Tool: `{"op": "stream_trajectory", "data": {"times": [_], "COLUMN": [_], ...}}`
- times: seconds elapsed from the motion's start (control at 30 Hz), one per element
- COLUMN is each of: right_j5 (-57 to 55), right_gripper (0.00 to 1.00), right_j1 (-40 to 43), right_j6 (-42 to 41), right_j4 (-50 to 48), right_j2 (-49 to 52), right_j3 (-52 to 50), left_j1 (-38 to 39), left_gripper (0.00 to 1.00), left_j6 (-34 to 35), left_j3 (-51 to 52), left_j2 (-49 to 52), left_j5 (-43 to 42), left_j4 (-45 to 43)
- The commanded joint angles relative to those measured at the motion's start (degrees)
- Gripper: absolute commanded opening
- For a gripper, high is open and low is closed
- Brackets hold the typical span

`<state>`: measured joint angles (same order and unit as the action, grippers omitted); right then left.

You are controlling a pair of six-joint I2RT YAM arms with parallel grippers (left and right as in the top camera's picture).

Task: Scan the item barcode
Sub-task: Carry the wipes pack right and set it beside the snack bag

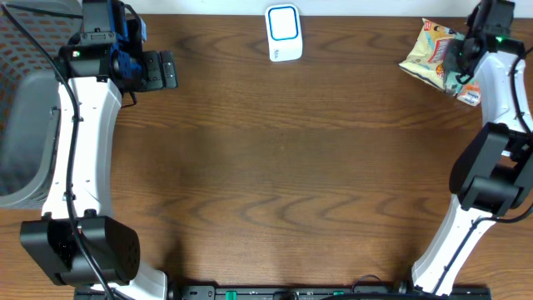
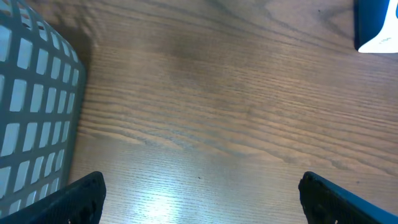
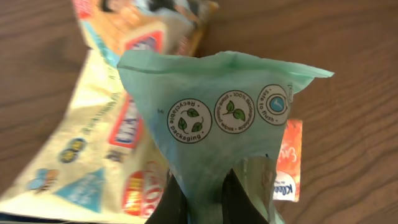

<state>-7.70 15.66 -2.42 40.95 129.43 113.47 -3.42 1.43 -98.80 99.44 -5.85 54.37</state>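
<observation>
Next, my right gripper lowers slightly and shifts away from the cream snack bag, to set the wipes pack down beside it, as the packet overhangs that bag.
My right gripper [image 3: 203, 200] is shut on the lower end of a teal-green packet [image 3: 217, 99], the item, whose face shows three round recycling marks; no barcode shows. In the overhead view this gripper [image 1: 460, 68] is at the table's far right corner, over a pile of packets. The white and blue scanner [image 1: 283, 33] stands at the far middle edge, and its corner shows in the left wrist view [image 2: 376, 25]. My left gripper [image 1: 160, 70] is at the far left, open wide [image 2: 202, 205], with only bare wood between its fingers.
Under the held packet lies a cream snack bag [image 3: 87, 149] [image 1: 429, 54]. A grey mesh basket [image 1: 25, 125] [image 2: 31, 106] stands at the left edge, close to my left arm.
</observation>
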Motion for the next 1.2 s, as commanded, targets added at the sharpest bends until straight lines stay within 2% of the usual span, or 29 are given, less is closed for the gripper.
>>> {"op": "stream_trajectory", "data": {"times": [0.0, 0.17, 0.4, 0.5, 0.6, 0.8, 1.0, 1.17], "right_j5": [0.3, -2.0, -21.6, -24.6, -23.6, -14.1, -8.2, -2.8], "right_gripper": [0.01, 0.01, 0.03, 0.04, 0.03, 0.03, 0.10, 0.23], "right_j1": [1.2, 1.6, 1.6, 1.6, 1.5, 1.5, 1.5, 1.5], "right_j6": [-1.8, -1.8, -1.8, -1.2, -0.7, -0.7, -0.7, -0.7], "right_j4": [2.2, 4.4, 8.2, 8.6, 8.3, 4.6, 0.0, -2.4], "right_j2": [3.5, 3.5, 3.2, 3.2, 3.2, 3.2, 3.2, 3.3], "right_j3": [0.0, 0.0, 0.0, 0.0, 0.0, 0.0, 0.0, 0.0], "left_j1": [0.1, 0.1, 0.1, 0.1, 0.1, 0.1, 0.1, 0.1], "left_gripper": [0.98, 0.98, 0.98, 0.98, 0.98, 0.98, 0.98, 0.98], "left_j6": [-0.8, -0.8, -0.8, -0.8, -0.8, -0.8, -0.8, -0.8], "left_j3": [0.2, 0.2, 0.2, 0.2, 0.2, 0.2, 0.2, 0.2], "left_j2": [-0.1, -0.1, -0.1, -0.1, -0.1, -0.1, -0.1, -0.1], "left_j5": [0.1, 0.1, 0.1, 0.1, 0.1, 0.1, 0.1, 0.1], "left_j4": [0.2, 0.2, 0.2, 0.2, 0.2, 0.2, 0.2, 0.2]}}
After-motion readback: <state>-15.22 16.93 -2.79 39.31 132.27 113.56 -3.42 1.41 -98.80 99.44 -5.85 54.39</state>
